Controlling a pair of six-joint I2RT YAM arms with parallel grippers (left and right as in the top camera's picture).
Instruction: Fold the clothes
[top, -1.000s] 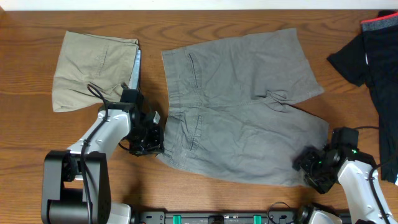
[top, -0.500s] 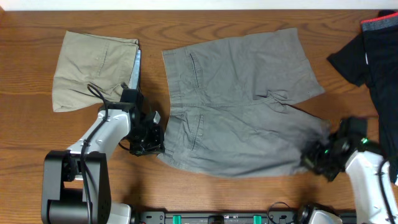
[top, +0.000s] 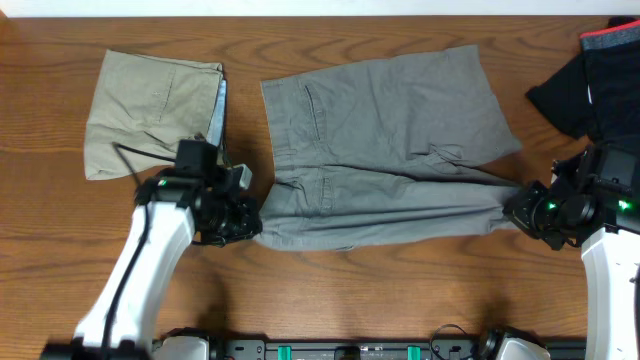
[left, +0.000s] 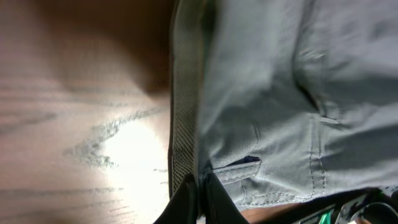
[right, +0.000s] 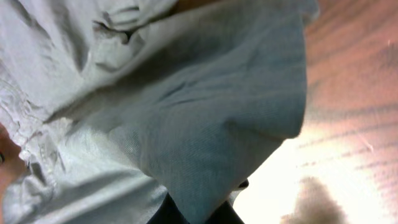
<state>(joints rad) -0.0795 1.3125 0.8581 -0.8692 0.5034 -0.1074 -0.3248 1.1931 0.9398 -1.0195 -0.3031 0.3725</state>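
The far leg is spread flat. My right gripper needs to lift the leg hem next, carry it outward, then lower it onto the far leg's hem end (top: 482, 112) and let go.
Grey shorts (top: 390, 130) lie spread mid-table, the near leg lifted into a long taut band (top: 400, 215) between both arms. My left gripper (top: 245, 222) is shut on the waistband end; in the left wrist view its fingers (left: 198, 199) pinch the waistband edge of the grey shorts (left: 298, 93). At the far end of the band, my right gripper (top: 528, 212) is shut on the leg hem, and the right wrist view shows grey cloth (right: 186, 112) draped over its jaws (right: 199, 214). Folded beige shorts (top: 150, 110) rest at back left. A black red-trimmed garment (top: 600, 70) lies back right.
Bare wooden table (top: 350, 290) runs along the front. The black garment lies right behind my right arm, which crosses the front right corner. The left arm crosses the front left corner, its upper part close to the beige shorts.
The right gripper has shut on the leg hem. Both arms have lifted the near edge of the grey shorts and carried it toward the back, so the near leg is now a narrow raised band.
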